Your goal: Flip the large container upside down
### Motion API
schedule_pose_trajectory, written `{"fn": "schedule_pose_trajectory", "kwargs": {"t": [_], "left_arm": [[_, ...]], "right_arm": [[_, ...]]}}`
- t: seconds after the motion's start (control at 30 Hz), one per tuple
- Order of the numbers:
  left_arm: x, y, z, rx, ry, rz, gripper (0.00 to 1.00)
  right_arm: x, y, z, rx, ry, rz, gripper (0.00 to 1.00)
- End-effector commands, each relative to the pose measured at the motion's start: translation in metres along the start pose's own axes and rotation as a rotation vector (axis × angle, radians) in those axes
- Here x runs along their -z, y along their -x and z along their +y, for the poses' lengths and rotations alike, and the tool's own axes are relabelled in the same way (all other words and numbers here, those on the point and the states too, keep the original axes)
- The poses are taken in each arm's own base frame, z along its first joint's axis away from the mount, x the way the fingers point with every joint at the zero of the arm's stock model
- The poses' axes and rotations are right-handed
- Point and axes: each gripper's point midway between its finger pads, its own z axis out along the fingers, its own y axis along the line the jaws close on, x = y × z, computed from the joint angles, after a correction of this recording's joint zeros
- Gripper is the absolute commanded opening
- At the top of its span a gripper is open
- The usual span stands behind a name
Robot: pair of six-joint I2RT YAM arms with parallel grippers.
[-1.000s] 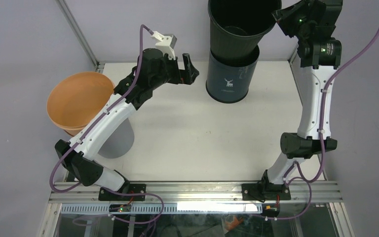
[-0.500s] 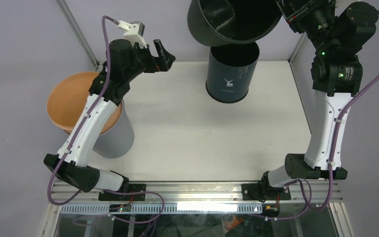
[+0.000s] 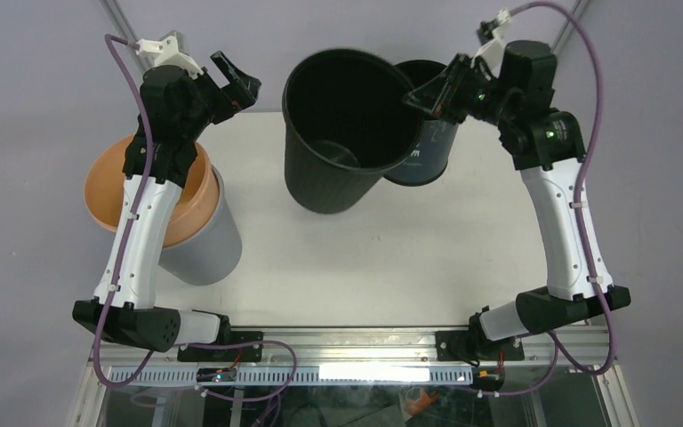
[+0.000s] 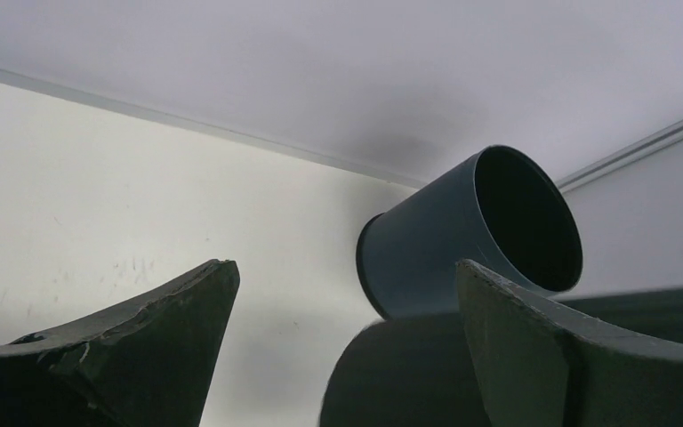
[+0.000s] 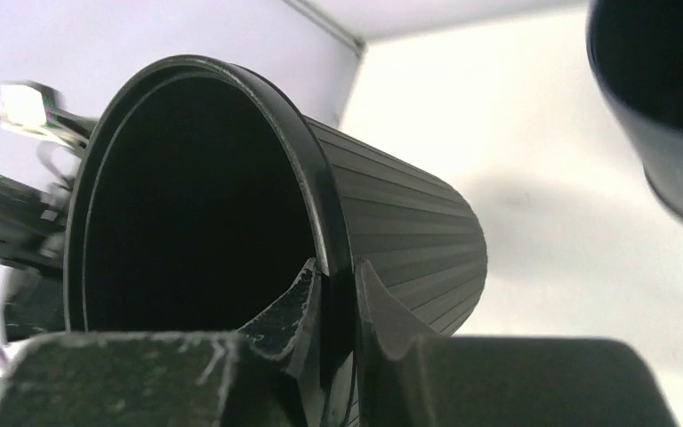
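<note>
The bin hangs in the air, so I need to lower my right gripper back toward my base and set the black bin (image 3: 347, 133) on the open tabletop before releasing the bin's rim.
The large container is a black ribbed bin (image 3: 347, 133), lifted off the table and tilted with its mouth up toward the camera. My right gripper (image 3: 424, 96) is shut on its right rim; in the right wrist view one finger is inside and one outside the rim of the bin (image 5: 391, 213), with the gripper (image 5: 338, 289) clamped on it. My left gripper (image 3: 242, 82) is open and empty, raised at the far left, apart from the bin. The left wrist view shows the gripper (image 4: 347, 285) with jaws wide apart and the black bin (image 4: 409, 374) below.
A dark blue cup with a deer print (image 3: 427, 147) stands behind the bin at the back; it also shows in the left wrist view (image 4: 462, 240) and the right wrist view (image 5: 667, 116). An orange bowl (image 3: 133, 187) sits on a grey container (image 3: 200, 245) at left.
My right arm has swung the black bin left and down, from above the blue cup to in front of it. My left gripper has risen and moved left.
</note>
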Motion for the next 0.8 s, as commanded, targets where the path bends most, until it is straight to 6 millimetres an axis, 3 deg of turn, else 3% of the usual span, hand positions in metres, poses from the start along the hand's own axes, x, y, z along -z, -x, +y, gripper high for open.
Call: {"fn": "schedule_pose_trajectory", "kwargs": {"t": [0.0,0.13,0.23,0.43,0.57,0.7,0.77], "left_arm": [[-0.001,0.009,-0.005,0.045,-0.009,-0.012,0.99],[-0.01,-0.011,-0.018,0.035,-0.101,0.076,0.99],[-0.017,-0.029,-0.024,0.015,-0.149,0.142,0.99],[-0.021,-0.044,-0.028,-0.027,-0.157,0.169,0.99],[-0.022,-0.045,-0.033,-0.049,-0.186,0.176,0.99],[-0.016,-0.041,-0.053,-0.101,-0.249,0.163,0.99],[-0.013,-0.04,-0.064,-0.135,-0.277,0.151,0.99]], "right_arm": [[0.006,-0.044,-0.024,-0.029,-0.086,0.088,0.0],[0.001,-0.078,-0.066,-0.123,-0.214,0.143,0.0],[-0.005,-0.094,-0.085,-0.164,-0.265,0.16,0.0],[-0.008,-0.104,-0.111,-0.156,-0.354,0.14,0.0],[-0.006,-0.11,-0.119,-0.122,-0.388,0.09,0.0],[-0.008,-0.119,-0.12,-0.089,-0.396,0.046,0.0],[-0.012,-0.128,-0.116,-0.084,-0.371,0.054,0.11]]}}
